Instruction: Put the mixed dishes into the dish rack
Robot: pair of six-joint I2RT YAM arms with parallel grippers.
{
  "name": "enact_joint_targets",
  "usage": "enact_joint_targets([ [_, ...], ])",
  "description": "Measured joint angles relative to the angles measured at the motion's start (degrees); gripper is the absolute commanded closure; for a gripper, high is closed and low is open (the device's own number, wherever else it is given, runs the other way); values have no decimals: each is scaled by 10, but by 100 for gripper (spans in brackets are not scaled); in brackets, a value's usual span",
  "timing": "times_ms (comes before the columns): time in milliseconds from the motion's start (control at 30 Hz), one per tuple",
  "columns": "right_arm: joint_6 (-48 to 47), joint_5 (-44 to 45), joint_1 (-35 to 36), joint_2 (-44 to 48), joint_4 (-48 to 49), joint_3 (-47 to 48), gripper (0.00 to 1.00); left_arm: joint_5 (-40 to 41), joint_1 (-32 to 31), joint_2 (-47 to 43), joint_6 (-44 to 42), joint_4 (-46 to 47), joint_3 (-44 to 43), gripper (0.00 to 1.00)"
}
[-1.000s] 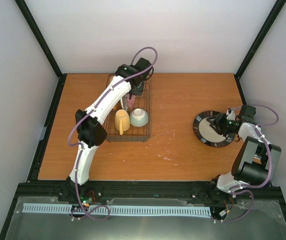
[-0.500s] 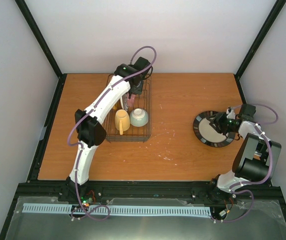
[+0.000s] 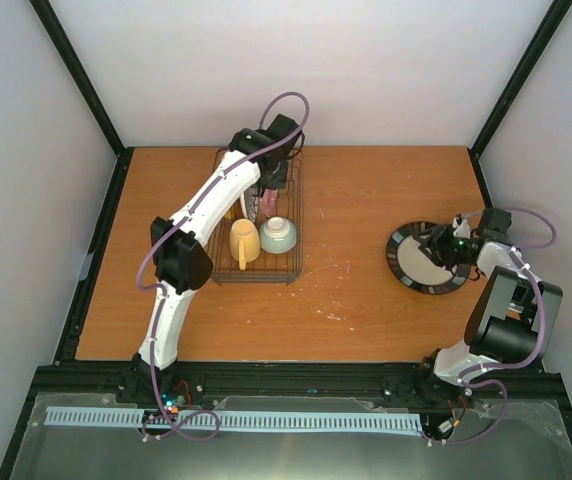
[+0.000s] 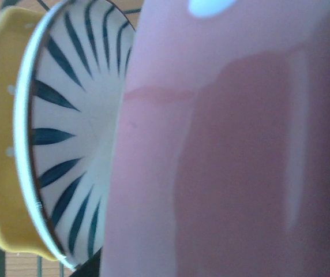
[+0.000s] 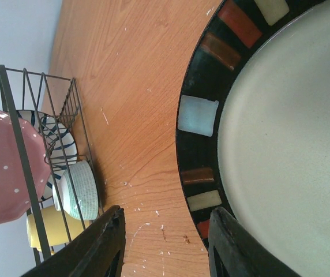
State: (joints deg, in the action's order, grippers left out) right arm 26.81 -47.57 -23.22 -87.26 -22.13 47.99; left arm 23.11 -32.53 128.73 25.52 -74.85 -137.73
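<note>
The pink plate (image 4: 234, 150) still juts above the rack's top bar. Next, my left gripper lowers it upright beside the striped plate and opens.
The dish rack (image 3: 256, 268) stands at the back left of the table. In it are the cream-yellow mug (image 3: 243, 243) and the pale blue-green bowl (image 3: 278, 235). My left gripper (image 3: 272, 180) is low over the rack's back half. In the left wrist view the pink plate (image 4: 234, 150) fills the frame and hides the fingers. The striped plate (image 4: 72, 138) and the yellow plate (image 4: 3, 173) stand upright beside it. The black plate (image 3: 403, 263) lies flat on the table at the right. My right gripper (image 5: 165, 248) is open, low at the plate's (image 5: 199, 150) rim, with one finger over it.
The rack also shows in the right wrist view (image 5: 21, 144), with the pink dotted plate (image 5: 3, 167), the bowl (image 5: 81, 190) and the mug (image 5: 55, 231) in it. Bare scratched wood (image 3: 346, 290) lies between rack and black plate. White walls enclose the table.
My right wrist has shifted slightly at the black plate. My left wrist has risen a touch over the rack. The pink plate has shifted slightly with my left gripper; the other dishes have not moved.
</note>
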Motion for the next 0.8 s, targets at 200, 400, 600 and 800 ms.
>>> enact_joint_targets([
  [200, 0, 0, 0, 0, 0, 0, 61, -7, -3, 11, 5, 4, 3, 94],
  [400, 0, 0, 0, 0, 1, 0, 61, -4, -5, 13, 5, 4, 3, 90],
  [600, 0, 0, 0, 0, 1, 0, 61, 3, -10, 15, 5, 4, 2, 99],
  [800, 1, 0, 0, 0, 1, 0, 62, 11, -11, 6, 18, 12, 21, 99],
])
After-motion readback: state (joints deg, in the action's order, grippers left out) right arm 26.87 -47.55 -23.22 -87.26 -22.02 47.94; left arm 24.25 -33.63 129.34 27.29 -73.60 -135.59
